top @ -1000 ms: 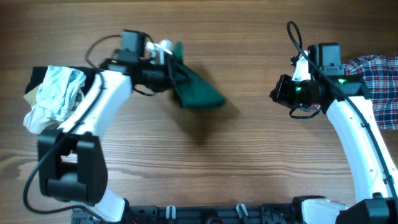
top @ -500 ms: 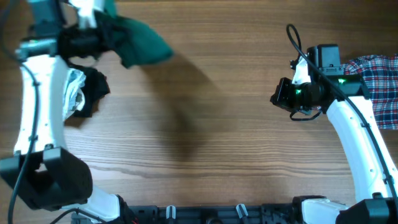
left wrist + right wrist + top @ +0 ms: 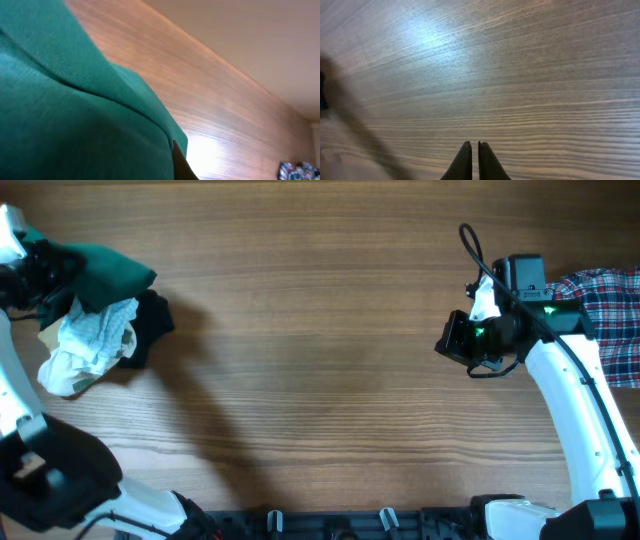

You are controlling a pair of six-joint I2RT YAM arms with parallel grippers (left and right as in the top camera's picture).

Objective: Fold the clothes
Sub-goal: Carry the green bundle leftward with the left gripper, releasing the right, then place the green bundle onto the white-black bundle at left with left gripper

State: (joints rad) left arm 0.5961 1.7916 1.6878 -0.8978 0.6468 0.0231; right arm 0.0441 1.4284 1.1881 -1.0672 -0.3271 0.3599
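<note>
The pale blue-white garment (image 3: 98, 333) is just below my left gripper, so I will lower it next and release the green clothes over that garment.
The clothes (image 3: 105, 273), a dark green bundle, hang at the far left edge above the table, bunched up. My left gripper (image 3: 38, 268) is shut on them and mostly hidden by the cloth. In the left wrist view the green fabric (image 3: 75, 110) fills most of the frame, and only one dark fingertip (image 3: 181, 167) pokes out beside it. My right gripper (image 3: 450, 340) hovers over bare wood at the right. Its fingers (image 3: 462, 162) are pressed together with nothing between them.
A pale blue-white garment (image 3: 88, 345) on black cloth (image 3: 152, 320) lies just under and beside the green bundle. A red, blue and white plaid shirt (image 3: 605, 305) lies at the right edge behind the right arm. Wooden table (image 3: 320, 380) spans the middle.
The left arm swung left from the upper middle to the far left edge, carrying the green clothes over the pale garment. The right arm stayed in place.
</note>
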